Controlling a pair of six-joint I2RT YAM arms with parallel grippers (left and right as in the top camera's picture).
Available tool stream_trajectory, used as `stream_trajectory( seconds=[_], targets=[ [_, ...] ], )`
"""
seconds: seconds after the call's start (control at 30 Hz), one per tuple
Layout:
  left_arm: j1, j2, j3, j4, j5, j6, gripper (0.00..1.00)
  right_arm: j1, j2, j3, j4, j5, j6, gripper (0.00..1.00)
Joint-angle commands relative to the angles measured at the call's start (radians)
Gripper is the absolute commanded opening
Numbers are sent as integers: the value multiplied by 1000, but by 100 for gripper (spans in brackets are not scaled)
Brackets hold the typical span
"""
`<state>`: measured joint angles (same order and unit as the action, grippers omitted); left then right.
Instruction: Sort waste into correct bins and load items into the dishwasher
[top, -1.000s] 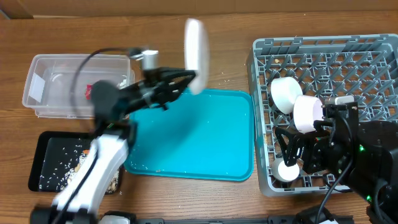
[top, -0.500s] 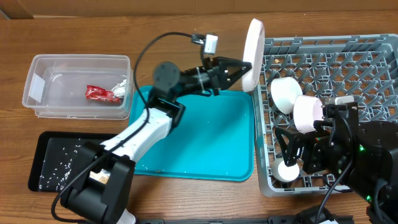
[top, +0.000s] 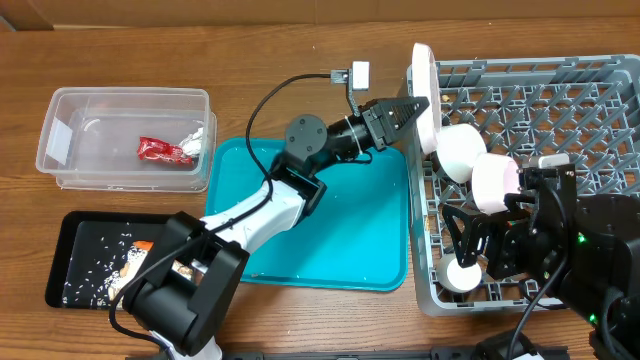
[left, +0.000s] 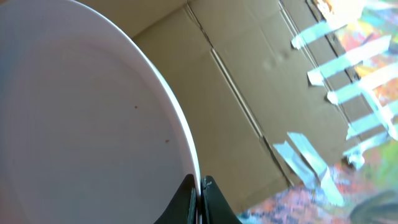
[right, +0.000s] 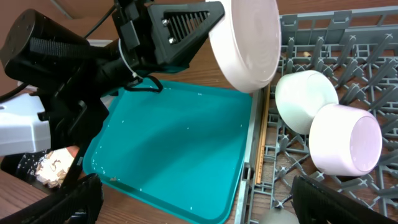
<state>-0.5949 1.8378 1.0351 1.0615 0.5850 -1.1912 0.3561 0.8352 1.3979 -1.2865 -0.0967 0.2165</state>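
Note:
I need to lower my left gripper next, set the upright plate in the rack (top: 600, 80) beside the bowls and let go of the plate's rim, because the upright plate still hangs above the rack's wires.
My left gripper (top: 412, 107) is shut on the rim of the white plate (top: 423, 96) and holds it upright on edge over the left side of the grey dish rack (top: 600, 80). The plate fills the left wrist view (left: 87, 112), with the jaws (left: 200, 186) pinching its rim, and it shows in the right wrist view (right: 245, 40). Two white bowls (top: 460, 150) (top: 495, 182) lie in the rack. A chopstick (right: 262, 140) lies along the rack's left wall. My right gripper (right: 199, 199) is open and empty above the rack's front left. The clear tub (top: 60, 120) holds the red wrapper (top: 160, 150) and a paper ball (top: 196, 140).
The teal tray (top: 320, 230) lies bare between the bins and the rack. The black tray (top: 75, 235) at the front left holds pale crumbs and tan scraps (top: 135, 262). The left arm stretches across the teal tray. A small white cup (top: 462, 275) sits in the rack's front left corner.
My left arm has swung the plate to the right, from above the teal tray's back edge to the left side of the rack. The right arm has not moved.

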Motion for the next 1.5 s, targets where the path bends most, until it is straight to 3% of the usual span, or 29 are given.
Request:
stream_trajectory(
  seconds=[0.0,0.2,0.37,0.43,0.53,0.67,0.73,0.87,1.03,1.47],
  targets=[
    [-25,6,28,-24,-100,-24,4,2,-6,13,5,6,5,100],
    [-43,6,28,-172,-142,-6,4,2,-6,13,5,6,5,100],
    [-48,6,28,-190,-151,32,5,2,-6,13,5,6,5,100],
    [-47,6,28,-194,-150,36,9,2,-6,13,5,6,5,100],
    [-47,6,28,-197,-151,36,24,2,-6,13,5,6,5,100],
    [-47,6,28,-216,-151,47,29,2,-6,13,5,6,5,100],
    [-47,6,28,-243,-151,47,37,2,-6,13,5,6,5,100],
    [-46,6,28,-290,-151,58,63,2,-6,13,5,6,5,100],
    [-45,6,28,-303,-151,80,100,2,-6,13,5,6,5,100],
    [21,-11,28,-304,-105,220,100,2,-6,13,5,6,5,100]
  ],
)
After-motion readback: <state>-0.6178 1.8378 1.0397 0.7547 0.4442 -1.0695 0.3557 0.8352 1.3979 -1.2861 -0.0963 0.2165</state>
